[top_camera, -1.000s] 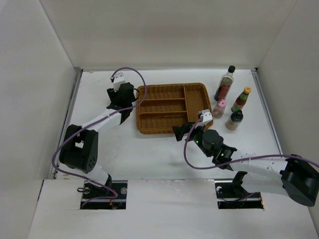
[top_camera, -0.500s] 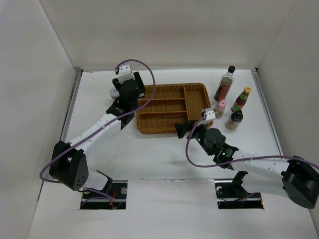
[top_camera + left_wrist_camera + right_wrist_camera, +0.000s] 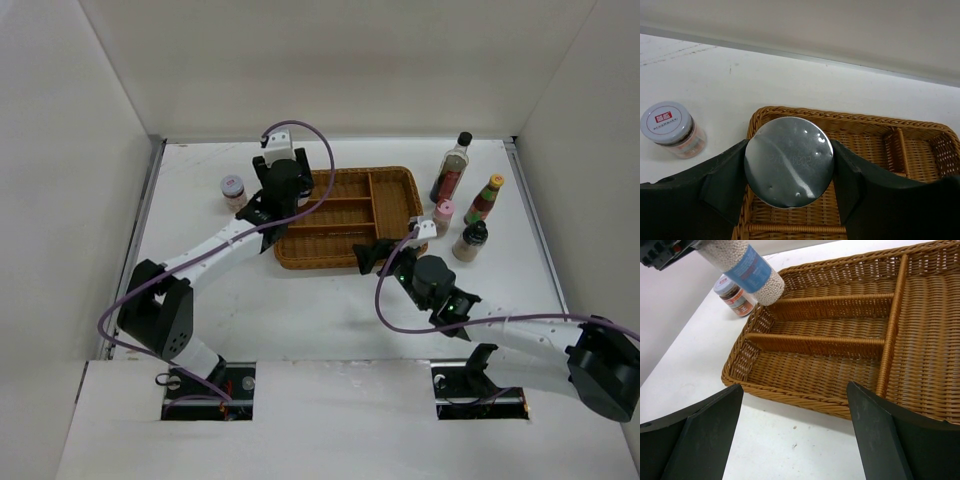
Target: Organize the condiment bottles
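Observation:
Next, my left gripper lowers the silver-lidded blue-labelled jar into the corner end of the tray's far long slot and releases it there, since that slot stands empty.
My left gripper is shut on the silver-lidded blue-labelled jar and holds it in the air over the left end of the brown wicker tray. From the right wrist that jar hangs tilted above the tray's far-left corner. The white-lidded jar stands on the table left of the tray. At the right stand the tall clear black-capped bottle, the red yellow-capped bottle, the pink-capped shaker and the dark-capped shaker. My right gripper stands open and holds nothing at the tray's near edge.
The tray has three long slots on the left and one cross slot on the right, with nothing in them. White walls enclose the table on the left, back and right. The right arm's purple cable loops over the table in front of the tray.
The left arm has swung right and carried the silver-lidded jar from beside the tray to above its left end, uncovering the white-lidded jar. The right gripper has shifted slightly right.

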Controlling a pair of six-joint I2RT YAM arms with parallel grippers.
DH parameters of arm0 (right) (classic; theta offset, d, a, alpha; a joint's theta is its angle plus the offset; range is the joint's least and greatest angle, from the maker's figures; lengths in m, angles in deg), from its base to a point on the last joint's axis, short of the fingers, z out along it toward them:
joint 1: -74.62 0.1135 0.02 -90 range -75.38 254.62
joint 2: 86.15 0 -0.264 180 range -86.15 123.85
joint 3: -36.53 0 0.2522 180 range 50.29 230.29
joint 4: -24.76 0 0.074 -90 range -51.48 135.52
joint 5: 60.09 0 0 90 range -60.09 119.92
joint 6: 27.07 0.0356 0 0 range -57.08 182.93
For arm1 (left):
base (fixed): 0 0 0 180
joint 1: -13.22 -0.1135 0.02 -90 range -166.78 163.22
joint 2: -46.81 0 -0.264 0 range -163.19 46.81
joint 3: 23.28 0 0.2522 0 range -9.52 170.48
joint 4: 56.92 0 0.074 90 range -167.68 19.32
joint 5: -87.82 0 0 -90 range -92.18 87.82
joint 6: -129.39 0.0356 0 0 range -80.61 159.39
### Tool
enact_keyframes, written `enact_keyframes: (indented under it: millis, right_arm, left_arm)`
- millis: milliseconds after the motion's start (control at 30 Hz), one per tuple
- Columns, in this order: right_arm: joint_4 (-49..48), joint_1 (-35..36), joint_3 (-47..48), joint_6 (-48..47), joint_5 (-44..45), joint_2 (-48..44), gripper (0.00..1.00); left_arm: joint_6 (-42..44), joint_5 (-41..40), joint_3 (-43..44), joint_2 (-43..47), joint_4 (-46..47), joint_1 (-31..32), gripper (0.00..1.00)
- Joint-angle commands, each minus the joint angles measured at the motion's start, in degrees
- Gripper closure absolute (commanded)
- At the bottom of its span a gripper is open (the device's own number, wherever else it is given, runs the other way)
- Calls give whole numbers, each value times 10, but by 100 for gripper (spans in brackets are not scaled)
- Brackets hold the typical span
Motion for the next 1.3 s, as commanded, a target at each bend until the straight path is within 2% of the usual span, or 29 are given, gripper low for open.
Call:
enact_keyframes:
  millis: [0, 300, 600, 667, 833, 933, 1067, 1267]
  right_arm:
    - [-21, -5, 1, 10, -7, 3, 9]
    - [-28, -7, -4, 11, -11, 5, 8]
    - [-22, -8, 5, 11, -20, 23, 8]
    - [-27, -7, 4, 10, -20, 23, 8]
    - [-21, -8, 6, 12, -20, 25, 7]
    - [-26, -9, 2, 12, -20, 23, 7]
    - [-25, -9, 4, 10, -21, 22, 7]
    - [-21, -9, 2, 12, -18, 10, 6]
  left_arm:
    - [0, -4, 15, 13, 81, -5, 65]
    - [20, 14, 107, -73, 83, -31, 65]
    - [20, 24, 124, -148, 82, -65, 64]
    - [18, 24, 119, -159, 80, -65, 59]
    - [13, 19, 89, -165, 81, -54, 24]
    - [9, 18, 78, -142, 76, -54, 12]
    - [10, 5, 50, -80, 81, -52, 6]
    - [2, -37, -24, 15, 76, -69, 8]
